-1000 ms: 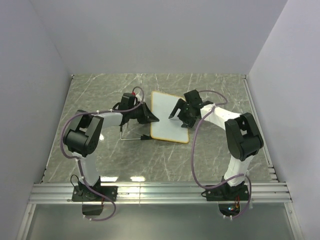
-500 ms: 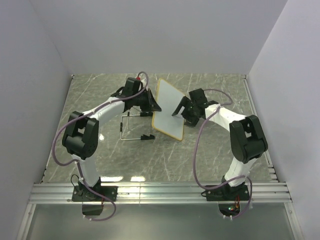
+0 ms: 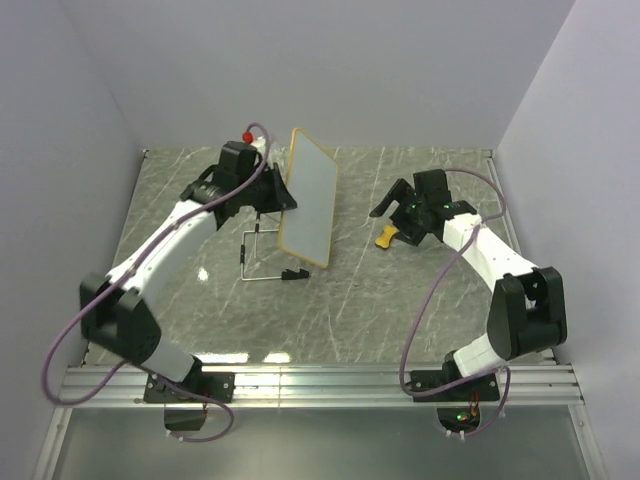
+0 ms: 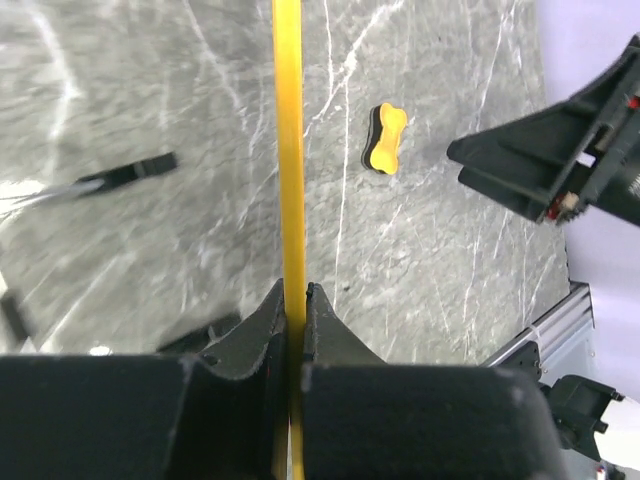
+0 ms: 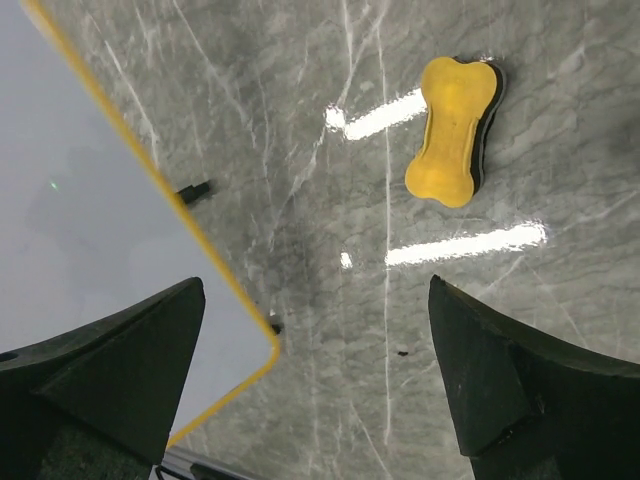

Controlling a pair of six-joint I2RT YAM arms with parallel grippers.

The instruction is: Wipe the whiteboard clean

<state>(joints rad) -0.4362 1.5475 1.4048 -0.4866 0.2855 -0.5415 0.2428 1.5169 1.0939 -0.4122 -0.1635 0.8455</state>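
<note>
The robot's left gripper needs to go back down toward the wire stand's black feet [image 3: 296, 274], set the whiteboard [image 3: 308, 200] on them and let go of it, since the stand is empty below the board.
The whiteboard [image 3: 308, 200], white with a yellow-orange frame, is lifted off the table and tilted on edge, and its face looks blank. My left gripper [image 3: 284, 196] is shut on its left edge. In the left wrist view the frame [image 4: 288, 150] runs as a thin yellow line straight into the left gripper [image 4: 295, 295]. My right gripper [image 3: 392, 214] hangs open to the right of the board, just above a yellow bone-shaped eraser [image 3: 386, 238] lying on the table. The right wrist view shows the eraser [image 5: 455, 130] beyond the open right gripper [image 5: 315, 370] and the board's corner [image 5: 90, 230] on the left.
A thin wire stand [image 3: 262, 258] with black feet lies on the marble table [image 3: 200, 300] below the lifted board. Grey walls close in the left, back and right. An aluminium rail [image 3: 320, 385] runs along the near edge.
My left arm has raised the whiteboard up and to the back left, over towards the wire stand. My right gripper has pulled away to the right and opened wider; the eraser now shows on the table.
</note>
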